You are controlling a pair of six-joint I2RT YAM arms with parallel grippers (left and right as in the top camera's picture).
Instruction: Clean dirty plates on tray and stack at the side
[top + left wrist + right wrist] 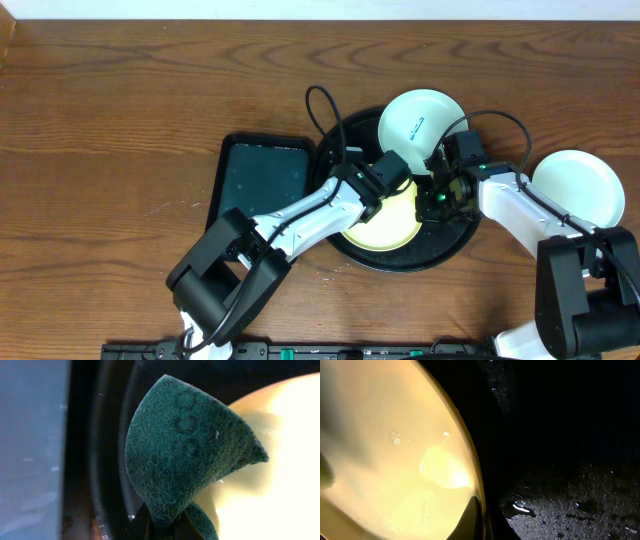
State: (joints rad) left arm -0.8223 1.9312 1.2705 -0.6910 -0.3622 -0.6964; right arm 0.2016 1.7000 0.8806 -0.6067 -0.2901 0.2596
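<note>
The left gripper lifts off the yellow plate next, before the scouring pad gets over the dark teal tray point(262, 182) point(31, 451), empty beside the black tray.
The pale yellow plate point(388, 224) lies in the large round black tray point(440, 252). My left gripper point(392, 172) is shut on a dark green scouring pad point(185, 455) and holds it over the plate's far edge. My right gripper point(436, 196) is shut on the yellow plate's right rim point(479, 495). A mint-white plate point(420, 122) with a small teal smear leans on the tray's far rim. A second mint-white plate point(578, 186) lies on the bare wood tabletop at the right.
A dark teal rectangular tray point(258, 176) sits just left of the black tray; it shows as a grey-blue surface in the left wrist view point(30, 445). Water droplets wet the black tray floor point(580, 505). Arm cables loop over the tray.
</note>
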